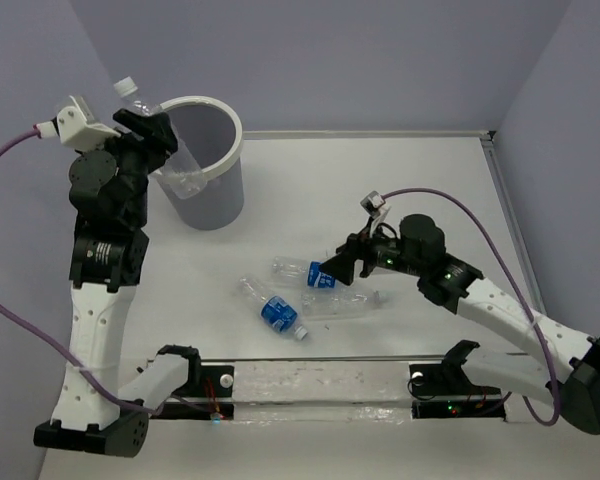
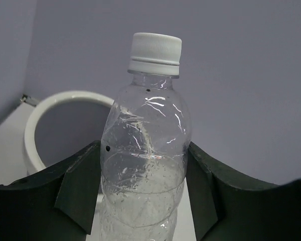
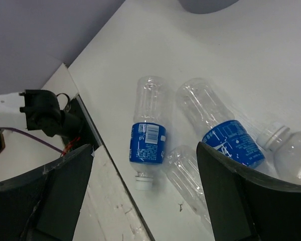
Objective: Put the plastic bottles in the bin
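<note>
My left gripper will next move away from my base and down over the grey bin's opening (image 1: 201, 138) (image 2: 82, 134), where it will let go of the plain clear bottle.
My left gripper (image 1: 148, 132) is shut on a plain clear bottle (image 1: 170, 150) with a white cap. It holds the bottle tilted, raised over the left rim of the grey bin (image 1: 212, 195). In the left wrist view the bottle (image 2: 145, 145) stands between the fingers, with the bin's white rim (image 2: 37, 113) behind it. My right gripper (image 1: 332, 268) is open and empty, hovering over the bottles lying on the table: two with blue labels (image 3: 148, 140) (image 3: 228, 140), one clear one and one with a beige label. A beige-labelled bottle shows only in part.
The arms' mounting rail (image 1: 320, 385) runs along the table's near edge, close to the lying bottles. A raised table edge (image 1: 500, 190) runs down the right side. Purple walls close in at the back and sides.
</note>
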